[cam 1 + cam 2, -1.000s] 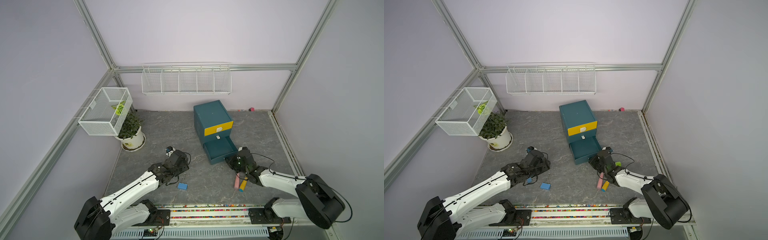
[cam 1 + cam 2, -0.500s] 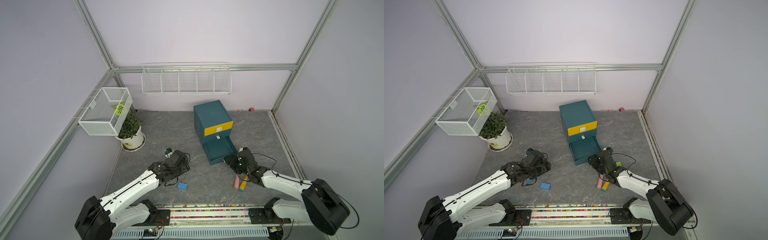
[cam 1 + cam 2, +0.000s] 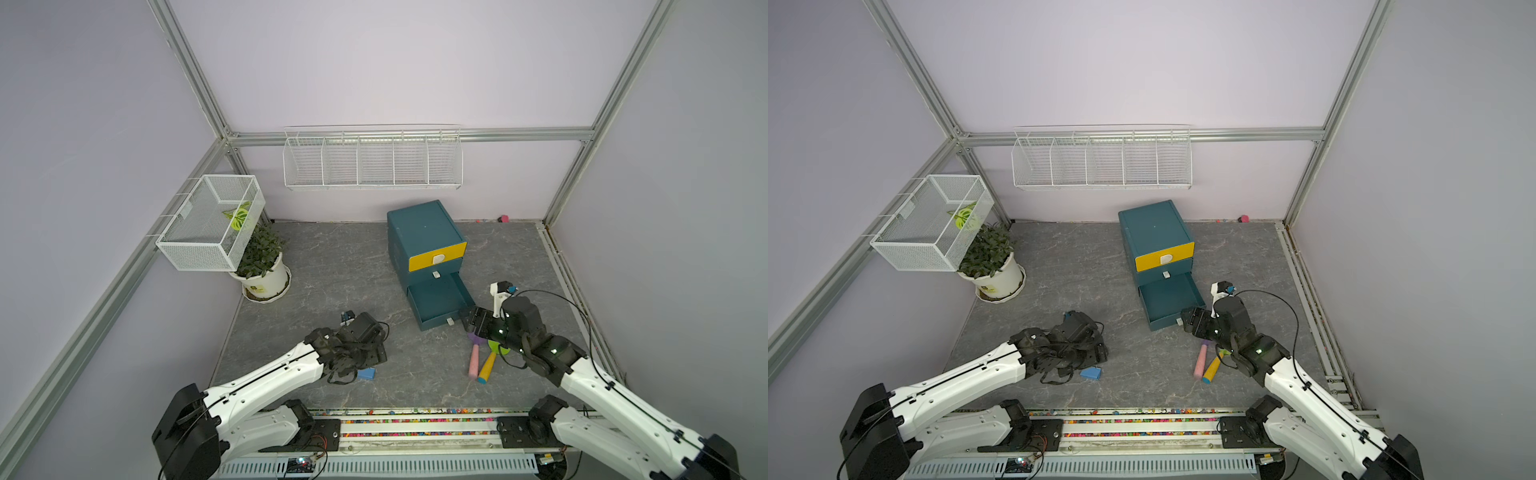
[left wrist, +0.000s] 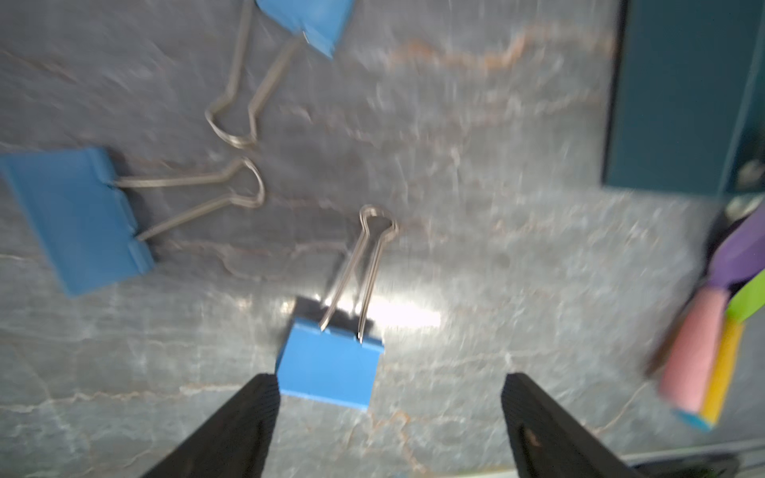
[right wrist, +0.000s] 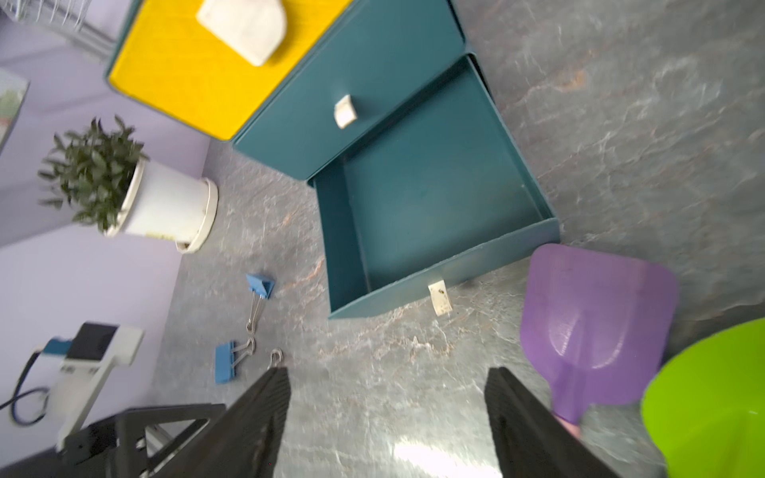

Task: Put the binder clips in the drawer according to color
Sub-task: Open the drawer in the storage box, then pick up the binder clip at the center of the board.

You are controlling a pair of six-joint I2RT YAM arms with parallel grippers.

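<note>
I need to move my left gripper back and down next, so its fingers are on both sides of the nearest clip's blue body [image 3: 366, 373] [image 4: 329, 364], because it is close to one finger instead of halfway between both.
Three blue binder clips lie on the grey floor in the left wrist view: one [image 4: 329, 364] just ahead of my open left gripper [image 4: 387, 385], close to one finger, and two farther off [image 4: 78, 219] [image 4: 310, 20]. Both top views show one blue clip [image 3: 366, 374] [image 3: 1091, 373] beside the left gripper [image 3: 376, 357]. The teal cabinet [image 3: 424, 237] has its bottom drawer [image 3: 438, 299] pulled out, and it looks bare inside [image 5: 434, 198]. My right gripper [image 5: 387, 380] [image 3: 473, 322] is open and empty at the drawer's front corner.
A purple shovel [image 5: 596, 314] and a green shovel [image 5: 712, 397] lie right beside the right gripper, their pink and yellow handles [image 3: 473, 365] pointing forward. A potted plant [image 3: 262, 270] stands at the left. White wire baskets [image 3: 372, 160] [image 3: 212, 222] hang on the walls.
Both grippers have opened. The left wrist has shifted slightly toward the front, near the blue clip. The right arm has stayed by the drawer's front.
</note>
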